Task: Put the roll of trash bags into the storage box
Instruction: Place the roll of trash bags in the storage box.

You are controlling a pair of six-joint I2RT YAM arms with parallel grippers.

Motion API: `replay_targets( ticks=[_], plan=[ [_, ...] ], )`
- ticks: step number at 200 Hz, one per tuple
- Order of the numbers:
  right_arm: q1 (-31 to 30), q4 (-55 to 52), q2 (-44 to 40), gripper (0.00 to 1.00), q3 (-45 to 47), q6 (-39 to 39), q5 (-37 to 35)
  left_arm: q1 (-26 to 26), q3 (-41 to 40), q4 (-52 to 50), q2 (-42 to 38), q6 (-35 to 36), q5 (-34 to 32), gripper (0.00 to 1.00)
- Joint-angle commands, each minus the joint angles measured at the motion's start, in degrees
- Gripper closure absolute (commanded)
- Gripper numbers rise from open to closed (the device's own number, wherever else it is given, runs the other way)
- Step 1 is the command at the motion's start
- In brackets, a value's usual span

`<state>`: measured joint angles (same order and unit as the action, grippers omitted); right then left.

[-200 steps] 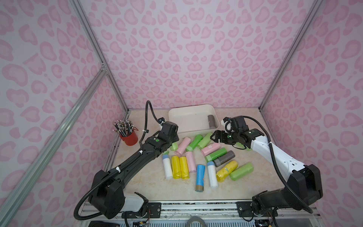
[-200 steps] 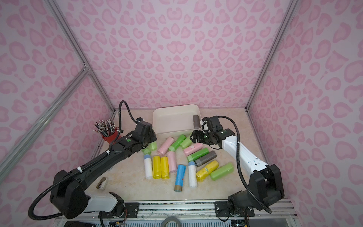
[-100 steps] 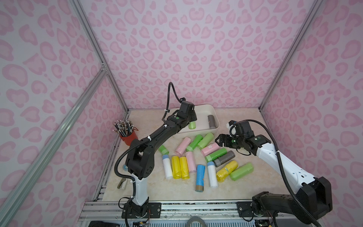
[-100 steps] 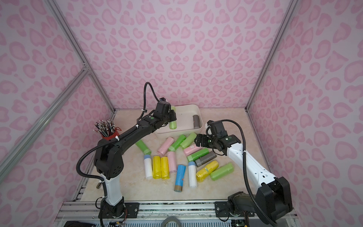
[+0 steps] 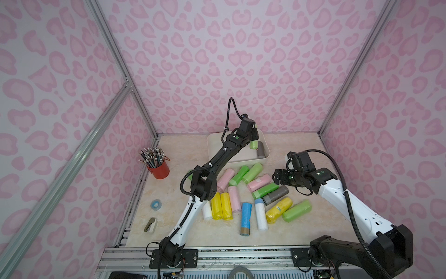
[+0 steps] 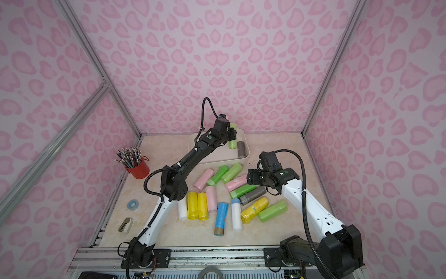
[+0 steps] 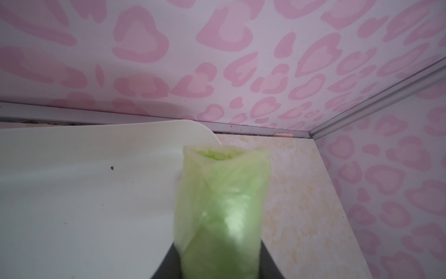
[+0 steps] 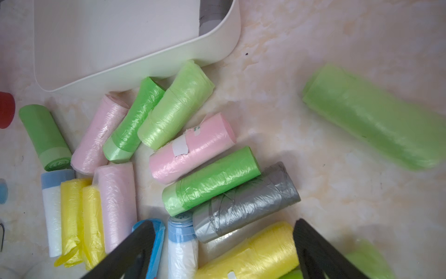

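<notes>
The bare bottom of the box beside the grey roll (image 5: pixel 252 154) lies below my left gripper, so next my left gripper should lower the light green roll onto it and release it there.
My left gripper (image 5: pixel 253 135) (image 6: pixel 231 134) is shut on a light green roll of trash bags (image 5: pixel 254 145) (image 6: pixel 232 141), held over the far right corner of the cream storage box (image 5: pixel 212 149) (image 6: pixel 193 151). In the left wrist view the roll (image 7: pixel 222 205) sticks out from between the jaws above the box (image 7: pixel 96 181). A grey roll (image 5: pixel 260 152) lies inside the box. My right gripper (image 5: pixel 276 177) (image 6: pixel 249 177) (image 8: pixel 224 253) hangs open over the pile of coloured rolls (image 5: pixel 241 193), above a yellow roll (image 8: pixel 253 253).
A red pencil cup (image 5: pixel 159 169) stands at the left, with a blue tape ring (image 5: pixel 155 204) and a small stapler-like thing (image 5: pixel 150 225) nearer the front. A blurred green roll (image 8: pixel 374 118) lies apart from the pile. Pink walls close in three sides.
My left arm swung from the pile up over the box carrying the green roll, then on toward its far right corner. The right gripper drew back only slightly above the pile, staying open.
</notes>
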<state>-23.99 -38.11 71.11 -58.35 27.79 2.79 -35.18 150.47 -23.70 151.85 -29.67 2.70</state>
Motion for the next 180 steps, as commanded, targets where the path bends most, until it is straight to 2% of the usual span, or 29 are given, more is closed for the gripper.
replay_targets(
  ticks=[1,39,96,119,140,180],
  plan=[
    [0.1,-2.9,0.4,0.08,0.4,-0.2,-2.5,0.9,0.9,0.8,2.1,-1.5,1.8,0.83],
    [0.1,-3.5,0.3,0.08,1.0,0.1,-2.6,1.7,0.9,2.5,5.0,-2.4,4.3,0.82],
    [0.3,-3.4,0.4,0.08,2.2,0.1,-2.6,1.9,0.9,5.2,7.3,-3.6,7.5,0.75],
    [0.8,-3.6,-0.3,0.08,2.9,0.1,-2.6,1.9,1.0,5.2,7.8,-4.5,8.0,0.58],
    [1.6,-3.9,-1.3,0.08,3.7,0.1,-2.6,1.9,1.0,5.0,7.9,-4.6,8.7,0.51],
    [3.7,-5.3,-3.0,0.08,4.4,0.1,-2.6,1.4,1.0,4.7,6.8,-2.6,9.3,0.28]
  ],
)
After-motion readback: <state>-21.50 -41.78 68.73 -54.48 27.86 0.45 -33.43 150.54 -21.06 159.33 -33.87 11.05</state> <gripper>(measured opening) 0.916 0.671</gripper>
